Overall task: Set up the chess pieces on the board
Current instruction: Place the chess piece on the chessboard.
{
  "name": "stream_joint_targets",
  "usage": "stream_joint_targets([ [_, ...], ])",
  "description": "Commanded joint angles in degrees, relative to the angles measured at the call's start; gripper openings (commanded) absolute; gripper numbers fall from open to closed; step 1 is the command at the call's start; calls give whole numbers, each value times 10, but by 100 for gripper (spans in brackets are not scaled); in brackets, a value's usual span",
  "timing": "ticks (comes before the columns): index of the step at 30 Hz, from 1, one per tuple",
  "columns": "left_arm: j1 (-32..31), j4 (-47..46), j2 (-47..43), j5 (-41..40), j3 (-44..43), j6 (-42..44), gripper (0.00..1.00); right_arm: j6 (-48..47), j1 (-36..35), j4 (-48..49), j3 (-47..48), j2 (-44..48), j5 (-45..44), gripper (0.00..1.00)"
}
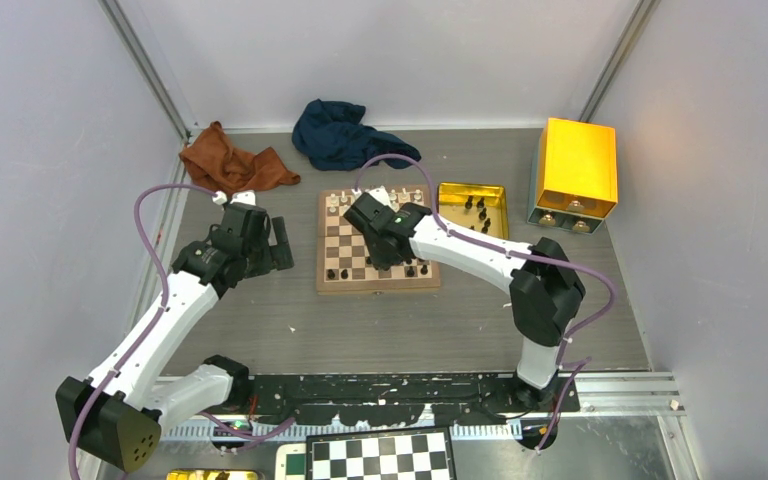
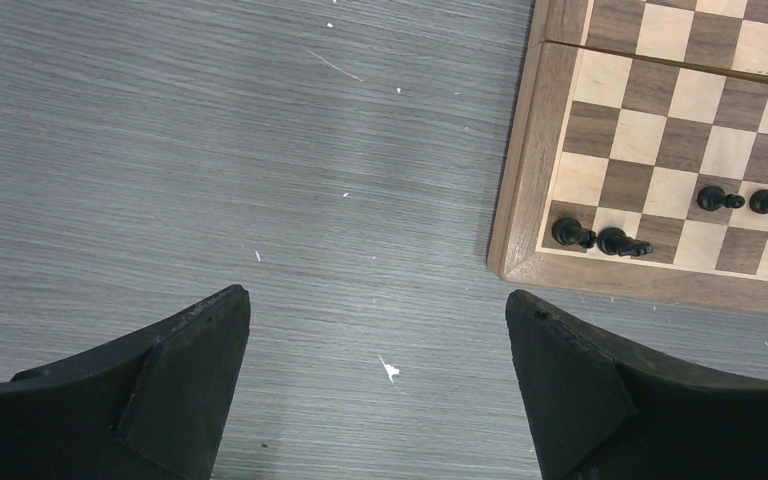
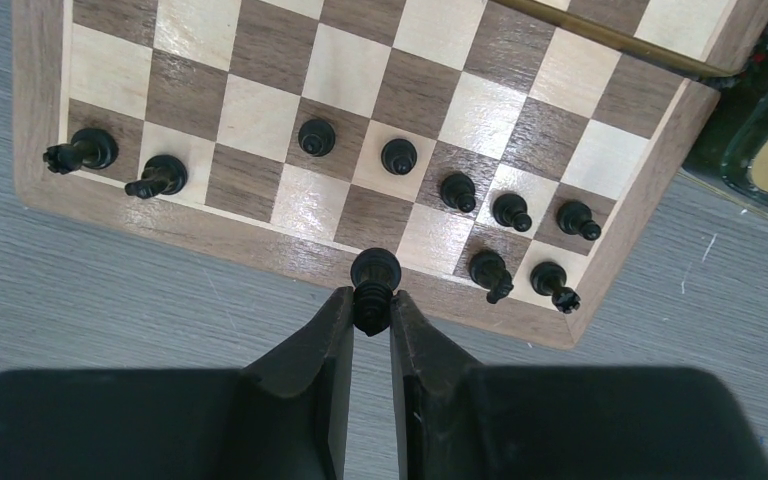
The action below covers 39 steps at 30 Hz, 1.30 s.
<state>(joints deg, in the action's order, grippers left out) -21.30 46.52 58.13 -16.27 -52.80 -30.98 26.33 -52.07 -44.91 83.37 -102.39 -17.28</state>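
Next, my right gripper lowers the black piece onto the empty dark square in the nearest row, below its shut fingers, and releases it.
The wooden board lies mid-table, seen close in the right wrist view. Several black chess pieces stand on its two nearest rows. My right gripper is shut on one more black piece, held upright over the board's near rim. In the top view the right gripper hangs over the board's middle. My left gripper is open over bare table just left of the board's rim, with nothing between its fingers. Two black pieces stand in that near corner.
A gold tin tray with a few black pieces sits right of the board. A yellow box stands at the back right. A brown cloth and a blue cloth lie behind. Cream pieces line the far row.
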Motion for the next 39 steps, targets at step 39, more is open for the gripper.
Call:
stream_joint_targets([
  [39,3,-15,6,-3,-4,5,100,-2,16,68,-31,-45,25,1],
])
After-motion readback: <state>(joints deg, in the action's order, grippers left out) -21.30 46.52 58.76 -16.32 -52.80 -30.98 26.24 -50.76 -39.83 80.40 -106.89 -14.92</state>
